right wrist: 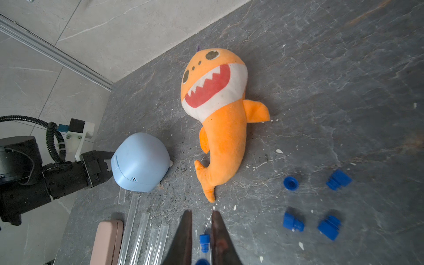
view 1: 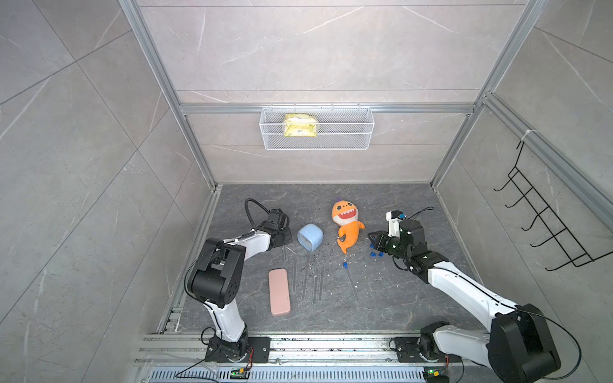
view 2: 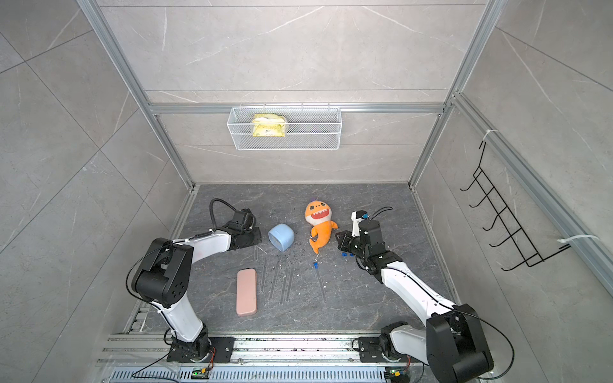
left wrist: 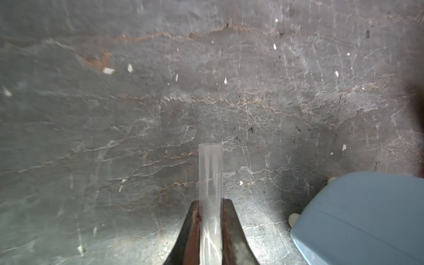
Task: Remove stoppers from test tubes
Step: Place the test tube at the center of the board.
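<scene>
The loose stoppers lie together, so next I should tilt my right gripper down, lower it to the tabletop beside them, away from the plush, and let go of its blue stopper.
My left gripper (left wrist: 210,200) is shut on a clear test tube (left wrist: 210,174) whose open end carries no stopper; in a top view it (view 1: 283,240) sits left of the pale blue cup. My right gripper (right wrist: 202,212) hovers beside the plush's tail (view 1: 371,239), its jaws narrowly apart with a blue stopper (right wrist: 202,262) between them at the picture's edge. On the table behind the jaws lies another test tube (view 1: 352,285) with its blue stopper (right wrist: 203,240) still in. Several loose stoppers (right wrist: 293,222) lie close by. Several open tubes (right wrist: 140,234) lie beside the pink case.
A pale blue cup (view 1: 310,237) lies on its side close to the left gripper. An orange shark plush (view 1: 346,228) lies mid-table and a pink case (view 1: 279,291) near the front left. Crumbs dot the dark table. A wire basket (view 1: 316,127) hangs on the back wall.
</scene>
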### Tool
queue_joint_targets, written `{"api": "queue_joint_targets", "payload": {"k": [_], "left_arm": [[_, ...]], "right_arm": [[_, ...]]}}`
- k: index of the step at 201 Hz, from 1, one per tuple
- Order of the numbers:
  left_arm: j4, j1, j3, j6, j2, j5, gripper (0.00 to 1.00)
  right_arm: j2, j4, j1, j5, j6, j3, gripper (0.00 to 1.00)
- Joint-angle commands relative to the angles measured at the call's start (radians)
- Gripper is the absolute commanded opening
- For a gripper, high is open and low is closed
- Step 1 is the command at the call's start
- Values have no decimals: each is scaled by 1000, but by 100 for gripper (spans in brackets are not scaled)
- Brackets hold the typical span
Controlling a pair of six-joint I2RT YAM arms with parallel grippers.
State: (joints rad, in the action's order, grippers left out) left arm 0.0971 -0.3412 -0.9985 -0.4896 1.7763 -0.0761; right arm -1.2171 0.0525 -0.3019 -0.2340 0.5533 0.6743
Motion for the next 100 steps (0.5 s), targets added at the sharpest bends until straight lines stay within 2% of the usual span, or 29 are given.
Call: {"api": "queue_joint_targets", "payload": {"k": [1, 36, 83, 100], "left_arm": [[-34, 4, 0, -17, 11, 19, 0], [-15, 4, 12, -17, 34, 16, 19], [5, 4, 15, -14, 46, 19, 30], [10, 4, 17, -15, 38, 18, 36]], "right_arm": [[-29, 20, 8, 25, 9, -12, 0], [-85, 54, 18, 46, 41, -31, 0], [-134, 75, 29, 83, 66, -36, 0], [-144, 76, 32, 104, 71, -36, 0]]}}
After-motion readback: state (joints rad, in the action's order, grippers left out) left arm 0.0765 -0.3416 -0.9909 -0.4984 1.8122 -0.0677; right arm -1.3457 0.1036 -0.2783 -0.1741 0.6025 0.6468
